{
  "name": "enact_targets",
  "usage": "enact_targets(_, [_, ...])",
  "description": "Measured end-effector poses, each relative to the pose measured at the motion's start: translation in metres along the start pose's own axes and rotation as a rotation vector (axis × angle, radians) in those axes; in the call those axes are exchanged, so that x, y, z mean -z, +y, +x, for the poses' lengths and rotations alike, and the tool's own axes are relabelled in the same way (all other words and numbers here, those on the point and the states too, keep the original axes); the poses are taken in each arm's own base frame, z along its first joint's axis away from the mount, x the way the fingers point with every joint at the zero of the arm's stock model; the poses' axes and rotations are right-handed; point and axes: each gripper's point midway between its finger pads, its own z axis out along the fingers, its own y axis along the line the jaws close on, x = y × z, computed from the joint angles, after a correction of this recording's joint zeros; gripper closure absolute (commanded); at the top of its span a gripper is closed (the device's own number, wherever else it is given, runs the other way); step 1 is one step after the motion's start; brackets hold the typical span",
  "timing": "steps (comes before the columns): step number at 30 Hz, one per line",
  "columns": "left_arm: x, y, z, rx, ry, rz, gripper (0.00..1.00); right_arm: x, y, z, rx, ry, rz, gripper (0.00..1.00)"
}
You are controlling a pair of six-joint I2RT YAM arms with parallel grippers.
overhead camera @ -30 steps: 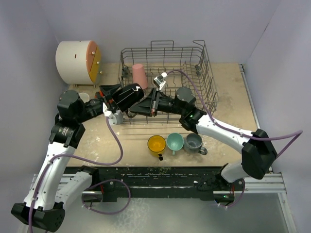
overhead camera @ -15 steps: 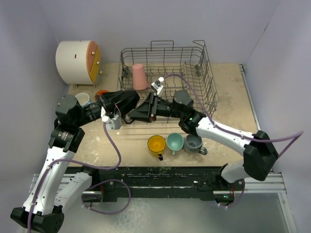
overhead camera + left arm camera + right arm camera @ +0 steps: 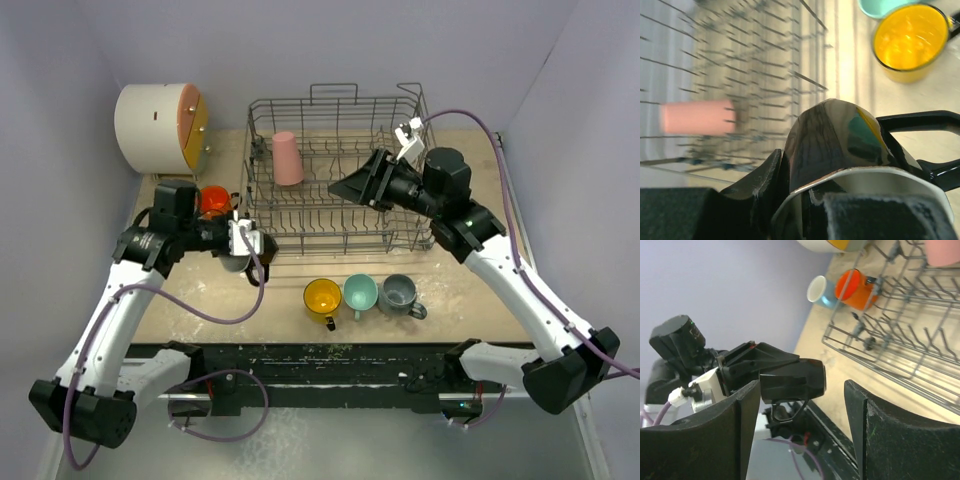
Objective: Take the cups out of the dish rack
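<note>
My left gripper moves down and back onto the table [image 3: 275, 300] [image 3: 916, 142] beside the yellow mug next, because that spot at the row's open end is bare.
My left gripper [image 3: 243, 250] is shut on the rim of the black mug [image 3: 236, 263], just outside the front left corner of the dish rack [image 3: 345, 235]. In the left wrist view one finger is inside the black mug [image 3: 840, 135] and the other [image 3: 762, 182] is outside. My right gripper [image 3: 345, 188] hangs open and empty over the rack's middle. A pink cup [image 3: 287, 158] stands in the rack's far left. Yellow [image 3: 322, 297], teal [image 3: 360, 293] and grey [image 3: 398, 293] mugs sit on the table in front. An orange mug [image 3: 213, 200] and a light blue mug [image 3: 819, 290] sit left of the rack.
A white round cabinet [image 3: 155, 125] with an orange-yellow front stands at the far left. Walls close in the table on the left, back and right. The black base rail [image 3: 330, 365] runs along the near edge.
My right gripper opened, let go of the black mug and drew back right over the rack. My left gripper lowered the mug.
</note>
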Motion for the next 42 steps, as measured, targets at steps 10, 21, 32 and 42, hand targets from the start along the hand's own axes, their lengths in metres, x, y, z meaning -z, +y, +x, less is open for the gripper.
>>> enact_targets(10, [-0.041, -0.069, 0.048, 0.176, 0.222, 0.324, 1.00, 0.014, -0.060, 0.002, 0.137, 0.032, 0.317, 0.23])
enact_targets(21, [-0.094, -0.110, 0.100, 0.212, 0.442, 0.527, 1.00, 0.031, -0.081, -0.005, 0.205, 0.024, 0.465, 0.16])
enact_targets(32, [-0.115, -0.131, 0.113, 0.191, 0.492, 0.607, 1.00, 0.029, -0.091, -0.013, 0.245, 0.039, 0.535, 0.11])
enact_targets(42, [-0.123, -0.138, 0.102, 0.187, 0.472, 0.627, 0.33, -0.004, -0.110, -0.023, 0.277, 0.101, 0.587, 0.00])
